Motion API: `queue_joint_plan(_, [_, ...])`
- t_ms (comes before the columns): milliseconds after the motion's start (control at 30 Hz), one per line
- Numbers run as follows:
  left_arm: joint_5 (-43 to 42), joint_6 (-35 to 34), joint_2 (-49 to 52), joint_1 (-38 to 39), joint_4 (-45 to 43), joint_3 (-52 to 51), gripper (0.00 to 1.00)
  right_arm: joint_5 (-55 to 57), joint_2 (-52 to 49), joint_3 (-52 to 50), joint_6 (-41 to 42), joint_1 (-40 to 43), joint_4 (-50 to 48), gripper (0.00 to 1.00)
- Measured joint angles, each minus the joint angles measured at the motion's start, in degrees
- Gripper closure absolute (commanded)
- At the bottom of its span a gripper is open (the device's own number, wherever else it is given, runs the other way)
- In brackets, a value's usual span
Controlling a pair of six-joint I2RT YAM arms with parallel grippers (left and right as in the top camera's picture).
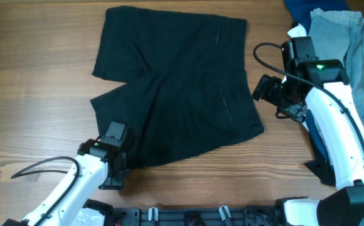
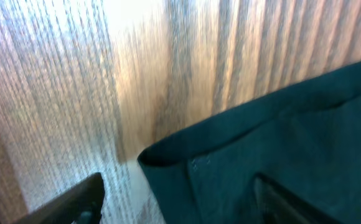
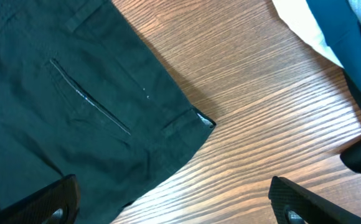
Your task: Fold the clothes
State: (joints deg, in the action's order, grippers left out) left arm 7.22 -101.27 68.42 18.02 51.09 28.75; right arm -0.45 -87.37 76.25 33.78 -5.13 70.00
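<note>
My right gripper is going to move down and back next, so that its open fingers end up on both sides of the edge of the near waistband corner [image 1: 259, 130] [image 3: 204, 123].
Black shorts [image 1: 176, 88] lie flat in the middle of the wooden table, waistband toward the right, legs toward the left. My left gripper [image 1: 116, 157] is open at the near leg's hem corner; in the left wrist view [image 2: 180, 205] one finger is over the wood and the other over the fabric [image 2: 280, 137]. My right gripper [image 1: 267, 88] is open and empty, just right of the waistband edge; the right wrist view [image 3: 174, 205] shows the waistband corner and back pocket [image 3: 87, 93] between and above its fingers.
A pile of other clothes sits at the right edge: light-blue jeans [image 1: 351, 50], a navy piece [image 1: 301, 7] and a white piece [image 1: 297, 30]. The right arm [image 1: 336, 132] crosses in front of the pile. Bare wood [image 1: 31, 75] lies to the left.
</note>
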Motion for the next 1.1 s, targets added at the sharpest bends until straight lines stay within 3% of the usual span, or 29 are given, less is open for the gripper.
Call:
queue_joint_plan(267, [2.1,2.0,1.5,-2.0,-4.7,0.0,0.68,-1.0,-0.6,-4.7,-0.4,0.0,-0.9,0.05])
queue_joint_plan(300, [1.9,2.3,1.9,-2.0,-4.5,0.0,0.79,-1.3,-0.6,-5.0,-0.5,0.0,-0.8,0.05])
queue_joint_plan(333, [1.8,2.6,2.1,-2.0,-4.4,0.0,0.96,-1.7,-0.6,-5.0,-0.5,0.0,-0.8,0.05])
queue_joint_plan(500, [0.8,7.2,2.2,-2.0,-4.5,0.0,0.96,-3.4,-0.6,-5.6,-0.5,0.0,-0.9,0.1])
queue_joint_plan(567, [0.5,8.1,2.2,-2.0,-4.6,0.0,0.96,-3.6,-0.6,-8.2,-0.2,0.0,-4.0,0.15])
queue_joint_plan(767, [0.4,8.9,2.2,-2.0,-5.3,0.0,0.96,-3.7,-1.0,-20.7,1.7,0.0,-17.4,0.18])
queue_joint_plan(967, [0.4,9.1,2.2,-2.0,-6.0,0.0,0.96,-3.7,-5.8,-25.3,2.7,0.0,-23.5,0.2])
queue_joint_plan(1033, [0.4,9.1,2.2,-2.0,-6.0,0.0,0.96,-4.3,-9.2,-25.5,2.9,0.0,-25.7,0.27])
queue_joint_plan(1067, [0.4,9.1,2.2,-2.0,-6.1,0.0,0.96,-4.7,-9.8,-25.1,3.3,0.0,-26.2,0.38])
queue_joint_plan(1100, [0.4,9.1,2.2,-2.0,-6.1,0.0,0.96,-4.8,-9.9,-25.0,3.5,0.0,-26.3,0.61])
